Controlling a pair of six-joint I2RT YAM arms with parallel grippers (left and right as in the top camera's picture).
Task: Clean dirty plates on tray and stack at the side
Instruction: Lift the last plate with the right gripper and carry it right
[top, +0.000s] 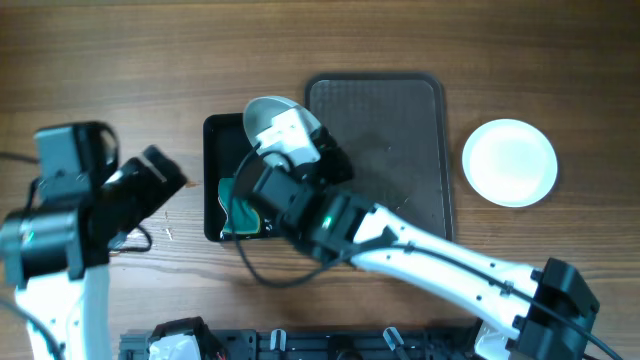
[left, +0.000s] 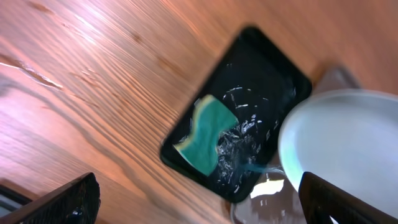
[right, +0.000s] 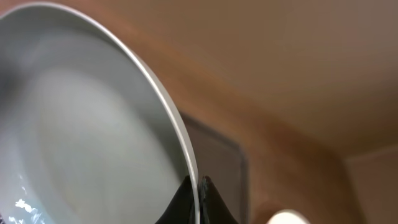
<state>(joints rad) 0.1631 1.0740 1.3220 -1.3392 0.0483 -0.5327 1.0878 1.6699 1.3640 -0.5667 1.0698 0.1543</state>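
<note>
The robot's right gripper will move across the brown-grey tray (top: 380, 120) to the right in the overhead view and go down to release over the white plates, because the stack is there.
My right gripper (right: 198, 186) is shut on the rim of a white plate (right: 81, 124) and holds it steeply tilted over the small black tray. The overhead view shows this plate (top: 266, 112) above that tray's far end, with the right gripper (top: 283, 137) on it. In the left wrist view the plate (left: 348, 140) drips a thin blue trickle onto the black tray. Another white plate sits on the table right of the brown-grey tray (top: 380, 120), which holds no plates. My left gripper (left: 202, 202) is open and empty at the left (top: 165, 172).
The glossy black tray (top: 213, 150) is wet and holds a green sponge (top: 240, 205), also seen in the left wrist view (left: 208, 134). My right arm (top: 430, 255) crosses the table's front, over the brown-grey tray's near left corner.
</note>
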